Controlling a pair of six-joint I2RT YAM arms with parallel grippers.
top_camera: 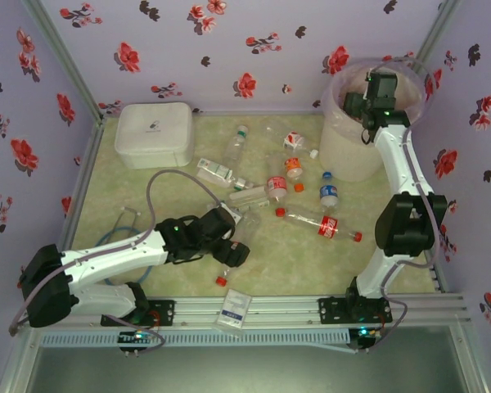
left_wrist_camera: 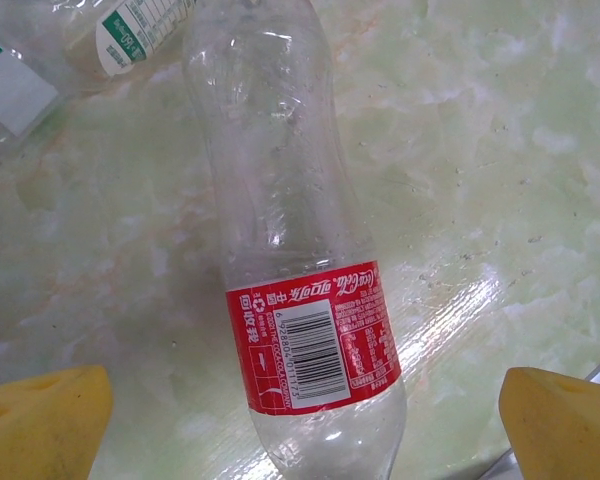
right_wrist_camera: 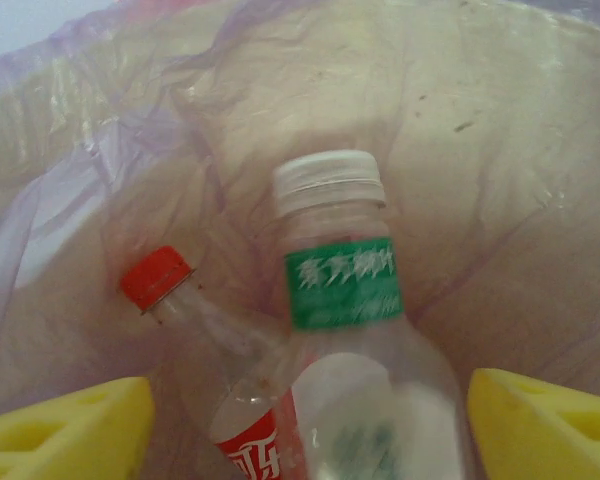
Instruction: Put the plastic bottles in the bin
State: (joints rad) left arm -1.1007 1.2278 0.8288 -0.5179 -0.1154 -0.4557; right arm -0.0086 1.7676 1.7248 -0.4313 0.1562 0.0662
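Next, my left gripper lowers onto the bottle's red label (left_wrist_camera: 316,340) and closes around it, since its open fingers already stand on both sides of the bottle lying below.
My left gripper (top_camera: 233,250) (left_wrist_camera: 305,425) hangs open low over the table, yellow fingers (left_wrist_camera: 42,420) well clear on both sides of a clear plastic bottle (left_wrist_camera: 310,340) with a red label. That bottle (top_camera: 245,228) lies flat on the table. Over the bin (top_camera: 344,151) at the back right my right gripper (top_camera: 367,102) (right_wrist_camera: 305,430) points down into it, open. A white-capped, green-labelled bottle (right_wrist_camera: 345,290) is blurred between its spread fingers (right_wrist_camera: 540,425) and touches neither. Beside it in the bin lies a red-capped bottle (right_wrist_camera: 170,285).
Several more bottles lie mid-table, among them a long red-labelled one (top_camera: 319,223) and a blue-capped one (top_camera: 329,194). A flat white lidded box (top_camera: 154,133) sits at the back left. A small card (top_camera: 233,308) rests on the front rail. Flowered walls close in the table.
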